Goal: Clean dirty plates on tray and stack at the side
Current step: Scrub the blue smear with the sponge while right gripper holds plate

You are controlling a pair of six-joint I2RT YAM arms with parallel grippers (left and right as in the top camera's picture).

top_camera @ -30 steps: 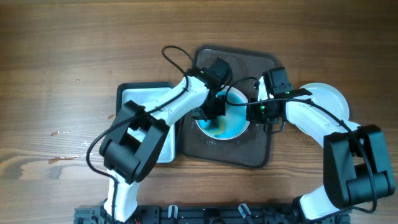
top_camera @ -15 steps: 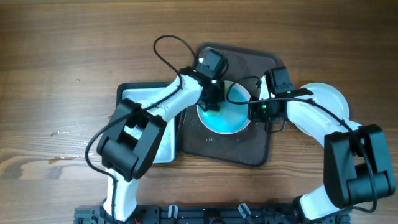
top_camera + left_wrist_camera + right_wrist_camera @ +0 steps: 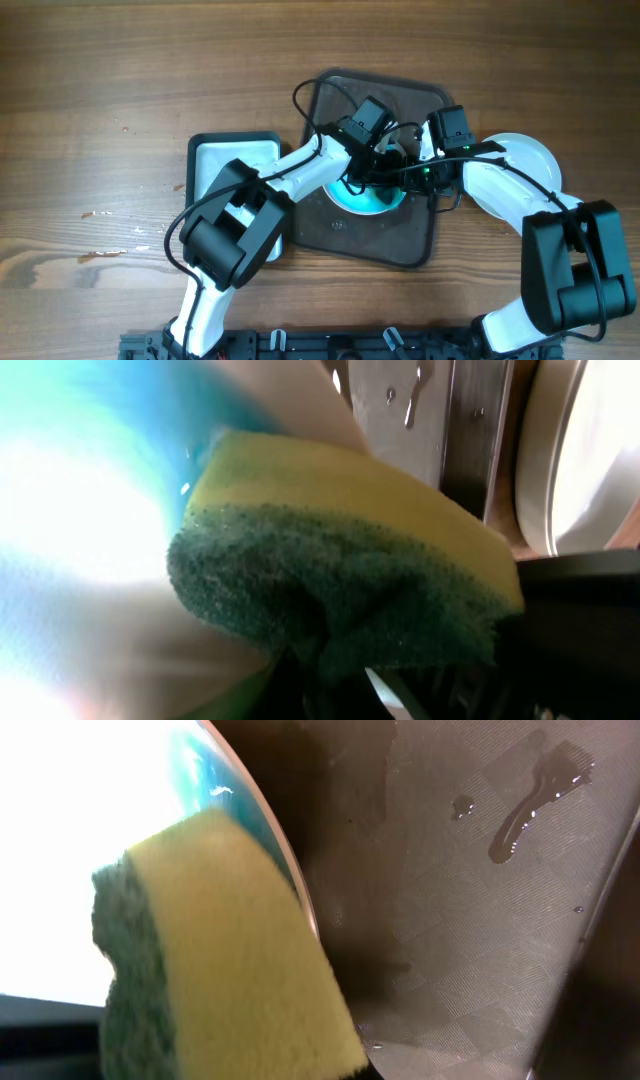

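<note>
I will next carry the sponge off the plate with my left gripper, to the left in the overhead view, and let go of it inside the white bin, which is that way.
A blue plate lies on the dark brown tray. My left gripper is over the plate's right half, shut on a yellow and green sponge pressed against the plate's wet surface. My right gripper sits at the plate's right rim and is shut on it. In the right wrist view the sponge hides the fingers, with the plate's rim running beside it. A clean white plate lies on the table to the right of the tray.
A white rectangular bin stands to the left of the tray, under the left arm. Water drops lie on the tray's bare surface. The white plate's edge shows beyond the tray's rim.
My left gripper has swept the sponge from the plate's left side, round its upper left, across to its right half by the right gripper. The right gripper has not moved.
</note>
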